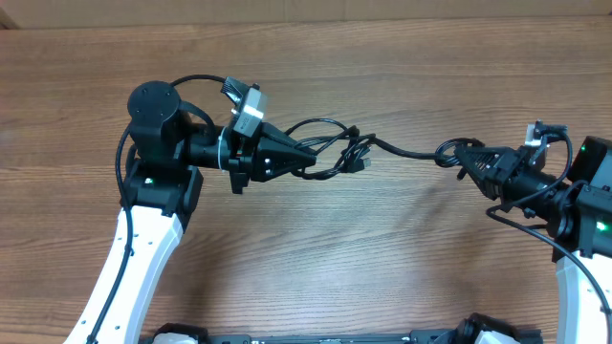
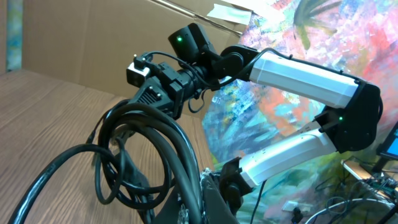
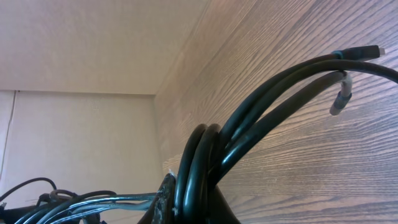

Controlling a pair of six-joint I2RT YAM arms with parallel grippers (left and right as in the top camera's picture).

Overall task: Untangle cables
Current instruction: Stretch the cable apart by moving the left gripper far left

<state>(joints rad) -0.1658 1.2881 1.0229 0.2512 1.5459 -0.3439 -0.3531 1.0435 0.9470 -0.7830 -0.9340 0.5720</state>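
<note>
The left gripper pulls outward and left in the overhead view over bare tabletop next and releases the cables, because their loops bunch between both grippers.
The cables (image 1: 339, 151) are thin black cords knotted in loops at the table's middle, with one strand (image 1: 411, 151) stretched right. My left gripper (image 1: 308, 158) is shut on the loops at the knot's left side; the left wrist view shows the black loops (image 2: 134, 155) hanging from its fingers (image 2: 205, 199). My right gripper (image 1: 459, 158) is shut on the strand's right end. The right wrist view shows several black cords (image 3: 205, 162) pinched between its fingers (image 3: 199, 199), with grey plug tips (image 3: 339, 99) at the far end.
The wooden table (image 1: 306, 258) spreads under both arms. The left arm's base (image 1: 158, 124) stands at the left and the right arm's base (image 1: 588, 191) at the right edge. A cardboard wall (image 2: 74, 37) stands behind the table.
</note>
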